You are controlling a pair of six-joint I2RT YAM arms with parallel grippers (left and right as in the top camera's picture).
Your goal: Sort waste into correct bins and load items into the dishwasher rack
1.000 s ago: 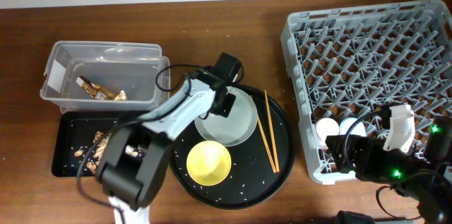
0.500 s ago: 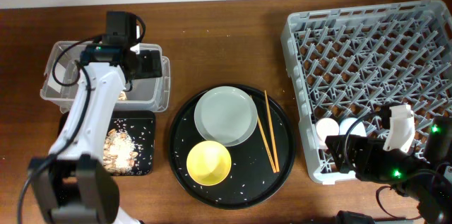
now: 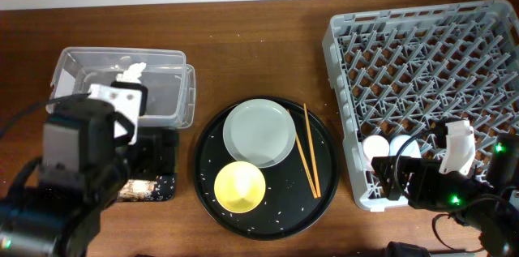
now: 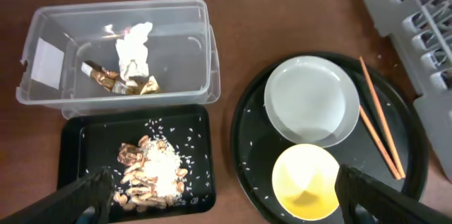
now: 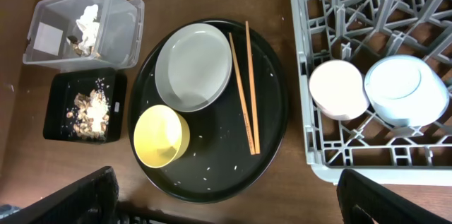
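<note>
My right gripper will go down to the left in the overhead view next, onto the bowl's chopstick-side rim [image 3: 263,186] [image 5: 181,136], because bare tray is between the yellow bowl and the chopsticks.
The clear tub [image 4: 212,54] holds the white napkin [image 4: 134,49] and the shiny wrapper [image 4: 111,83]. Food scraps with rice [image 4: 152,173] lie in the small black tray [image 4: 74,146]. On the round black tray [image 3: 324,200] sit the grey-green plate [image 3: 259,133], the yellow bowl [image 3: 239,186] and two chopsticks [image 3: 308,153]. A white cup [image 5: 339,90] and a pale blue cup [image 5: 406,90] stand in the grey rack [image 3: 422,54]. My left gripper [image 4: 226,199] hangs open high above the small tray and bowl. My right gripper [image 5: 229,203] is open too, high by the grey rack's front left corner.
In the overhead view the left arm [image 3: 81,176] covers most of the small black tray, and the right arm [image 3: 454,180] overlaps the rack's near right corner. Bare brown wood [image 3: 259,54] runs behind the round tray, between tub and rack.
The left arm swung from the plate to the tub, then drew back towards the front left. Its jaws opened, and the napkin now lies in the tub. The right arm stayed put.
</note>
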